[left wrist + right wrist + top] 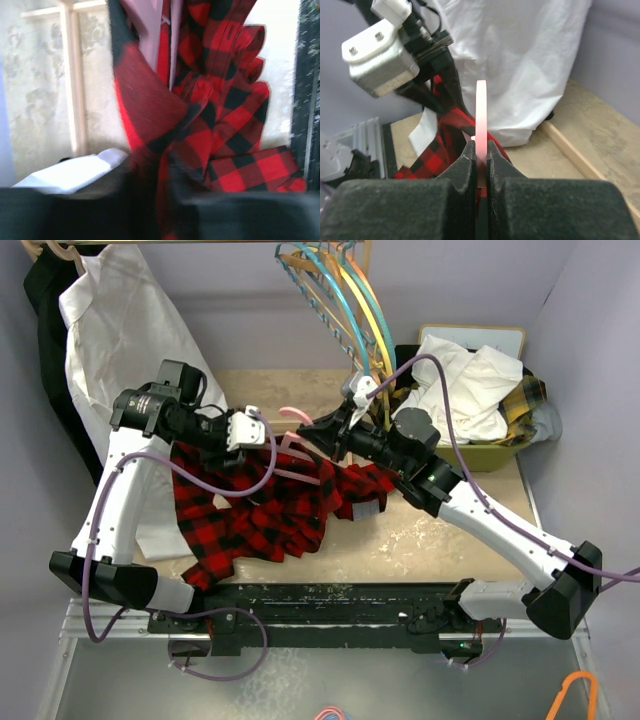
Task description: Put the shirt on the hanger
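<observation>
The robot's right gripper will swing outward, to its left in the top view, to the clear gap [262, 382] beside the white shirt and let go of the hanger.
The red-and-black plaid shirt [262, 508] hangs from my left gripper [252, 430] down onto the table, draped toward the right. In the left wrist view the shirt [220, 120] fills the middle of the frame and its cloth runs between my fingers, which are closed on it. The pink hanger [300, 455] is held edge-on by my right gripper [318, 432], with its hook curving up near the left gripper. In the right wrist view the hanger [481, 115] stands pinched between the shut black pads [467, 165], in front of the shirt [432, 155].
A white shirt [120, 330] hangs at the back left. Blue, yellow and orange hangers [345, 300] hang at the back centre. A green bin [490, 452] with white and yellow-green plaid cloth stands at the back right. A black rail [580, 155] edges the table at the front.
</observation>
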